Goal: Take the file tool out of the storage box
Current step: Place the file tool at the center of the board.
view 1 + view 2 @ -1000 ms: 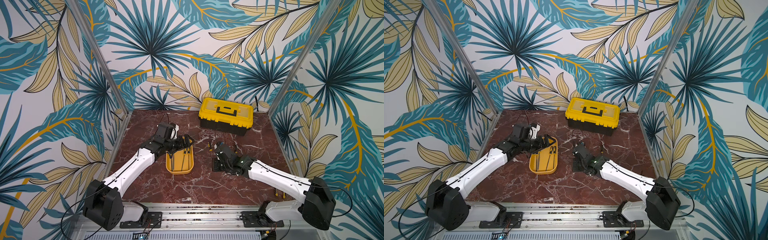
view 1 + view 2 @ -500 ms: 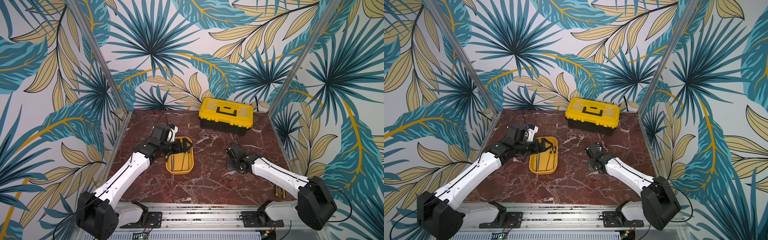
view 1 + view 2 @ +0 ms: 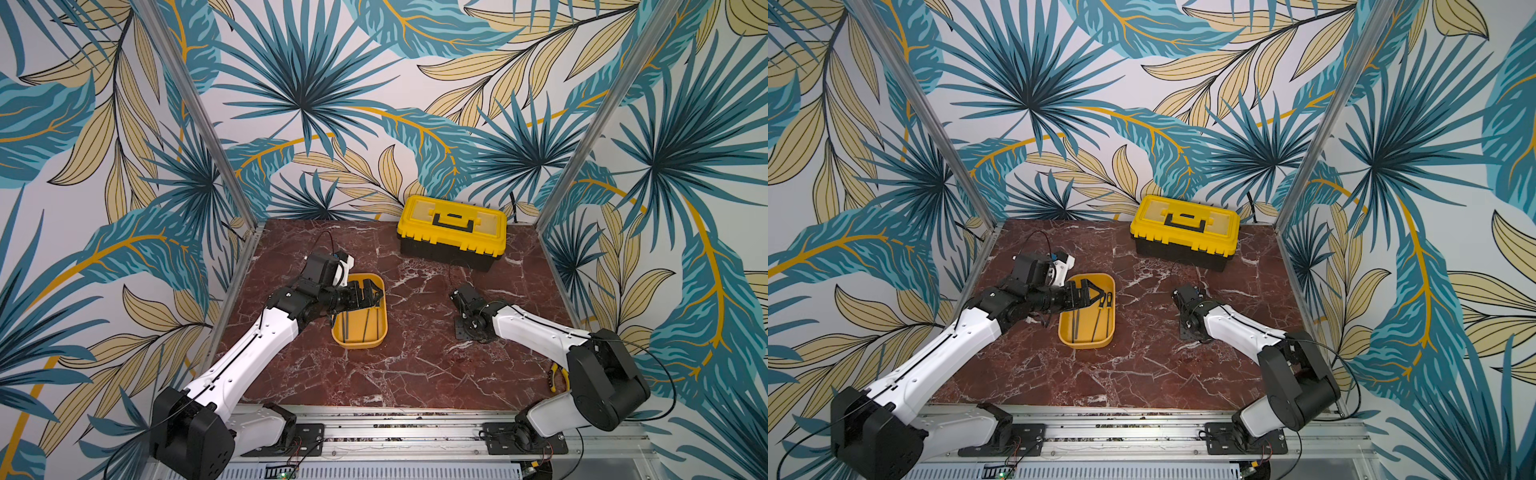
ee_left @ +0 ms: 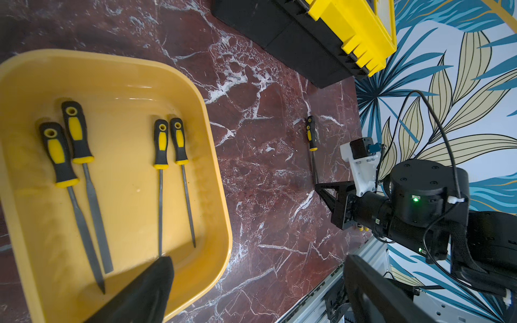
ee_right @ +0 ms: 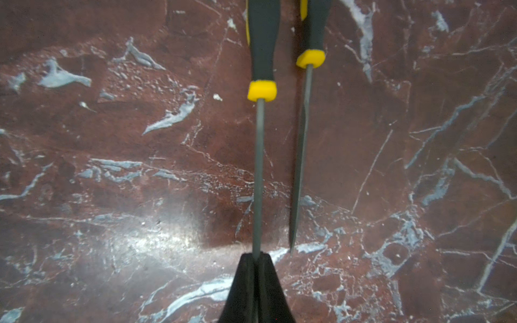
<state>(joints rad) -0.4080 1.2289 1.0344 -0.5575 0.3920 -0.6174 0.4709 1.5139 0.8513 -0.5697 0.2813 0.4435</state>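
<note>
My right gripper lowers next, easing away from the second file, and releases the thin blade, since bare marble lies below the gripper, close beside that file.
The storage box [image 3: 360, 344] [image 3: 1086, 344] [image 4: 218, 195] is a shallow yellow tray left of the table's middle. Several black-and-yellow files [image 4: 81, 179] lie in it. My left gripper [image 3: 374, 291] [image 3: 1096, 293] [image 4: 258, 260] hangs open over the tray's far end, touching nothing. My right gripper [image 3: 462, 332] [image 3: 1185, 332] [image 5: 256, 256] is out on the marble to the right, shut on the thin blade of a file tool [image 5: 260, 156], its handle pointing away from the fingers. A second file [image 5: 302, 145] lies on the marble right beside it.
A black toolbox with a yellow lid [image 3: 453, 228] [image 3: 1185, 224] [image 4: 321, 33] stands at the back right. Yellow-handled pliers [image 3: 557, 376] lie by the right arm's base. An aluminium rail [image 3: 374, 428] runs along the front edge, and frame posts stand at the back corners.
My right gripper has carried the file to the right, away from the tray, and now sits low over the marble. The left gripper stays open over the tray.
</note>
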